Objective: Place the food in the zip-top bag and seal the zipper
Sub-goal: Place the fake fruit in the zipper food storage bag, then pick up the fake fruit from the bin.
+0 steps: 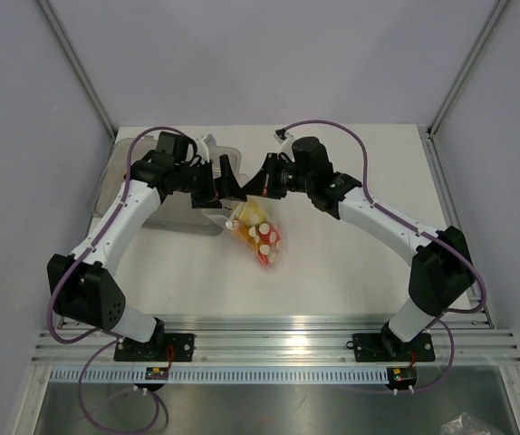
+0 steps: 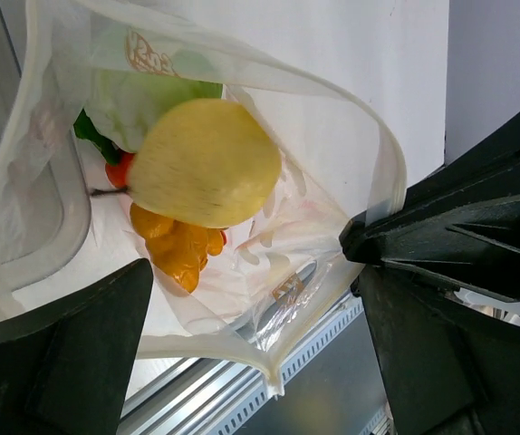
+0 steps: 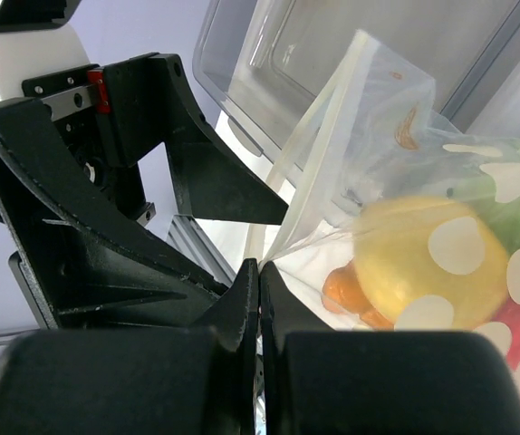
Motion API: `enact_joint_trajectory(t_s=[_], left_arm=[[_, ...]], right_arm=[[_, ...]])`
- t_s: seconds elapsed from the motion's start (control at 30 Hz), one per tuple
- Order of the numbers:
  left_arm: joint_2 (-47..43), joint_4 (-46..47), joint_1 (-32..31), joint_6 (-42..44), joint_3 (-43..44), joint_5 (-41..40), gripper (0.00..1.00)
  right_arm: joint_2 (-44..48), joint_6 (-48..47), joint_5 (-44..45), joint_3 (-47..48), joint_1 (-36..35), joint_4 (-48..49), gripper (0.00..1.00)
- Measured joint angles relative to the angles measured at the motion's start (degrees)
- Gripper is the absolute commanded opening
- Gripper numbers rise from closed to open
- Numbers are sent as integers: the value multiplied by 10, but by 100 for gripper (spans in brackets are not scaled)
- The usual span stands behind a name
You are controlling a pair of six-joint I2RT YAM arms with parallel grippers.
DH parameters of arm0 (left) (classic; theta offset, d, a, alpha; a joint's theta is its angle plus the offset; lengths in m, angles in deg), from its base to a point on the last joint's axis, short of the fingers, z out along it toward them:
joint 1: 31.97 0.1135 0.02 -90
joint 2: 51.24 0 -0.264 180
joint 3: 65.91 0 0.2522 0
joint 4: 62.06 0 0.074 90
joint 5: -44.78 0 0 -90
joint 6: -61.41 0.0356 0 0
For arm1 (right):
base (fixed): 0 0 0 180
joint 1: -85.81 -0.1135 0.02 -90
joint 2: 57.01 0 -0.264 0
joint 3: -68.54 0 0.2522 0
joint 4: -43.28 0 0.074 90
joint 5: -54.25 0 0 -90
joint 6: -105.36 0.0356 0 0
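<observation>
My left gripper moves off the bag's opening next and lowers into the grey bin's far end, which lies to its left in the top view.
The zip-top bag [image 1: 258, 236], clear with white dots, lies in the middle of the table with its mouth raised toward the grippers. Inside it are the food pieces: a yellow round piece [image 2: 206, 163], a green piece [image 2: 142, 100], an orange piece [image 2: 174, 246] and a red piece [image 2: 120, 170]. My right gripper [image 3: 260, 270] is shut on the zipper [image 3: 314, 145] at one end of the mouth. My left gripper [image 2: 255, 276] is open, with nothing [image 2: 215, 349] between its fingers, above the bag's mouth. The mouth gapes open. Both grippers [image 1: 228, 184] [image 1: 262, 184] nearly meet above the bag.
A grey translucent rigid bin [image 1: 174, 217] stands just left of and behind the bag, under the left wrist; it also shows in the right wrist view [image 3: 332, 54]. The aluminium rail [image 1: 269, 344] runs along the near table edge.
</observation>
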State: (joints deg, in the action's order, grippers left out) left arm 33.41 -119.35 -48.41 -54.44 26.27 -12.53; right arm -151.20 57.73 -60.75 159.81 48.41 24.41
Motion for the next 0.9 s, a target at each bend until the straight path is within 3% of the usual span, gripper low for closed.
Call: enact_joint_trajectory(t_s=[0.23, 0.57, 0.7, 0.9], left_arm=[[7, -27, 9, 10, 32, -6, 91], [11, -42, 154, 34, 75, -66, 96], [32, -47, 208, 17, 82, -152, 96], [149, -37, 278, -25, 129, -285, 97]], right_arm=[[17, 1, 4, -20, 2, 12, 0], [28, -4, -17, -24, -3, 8, 0], [28, -15, -17, -23, -3, 2, 0], [28, -33, -16, -21, -3, -9, 0]])
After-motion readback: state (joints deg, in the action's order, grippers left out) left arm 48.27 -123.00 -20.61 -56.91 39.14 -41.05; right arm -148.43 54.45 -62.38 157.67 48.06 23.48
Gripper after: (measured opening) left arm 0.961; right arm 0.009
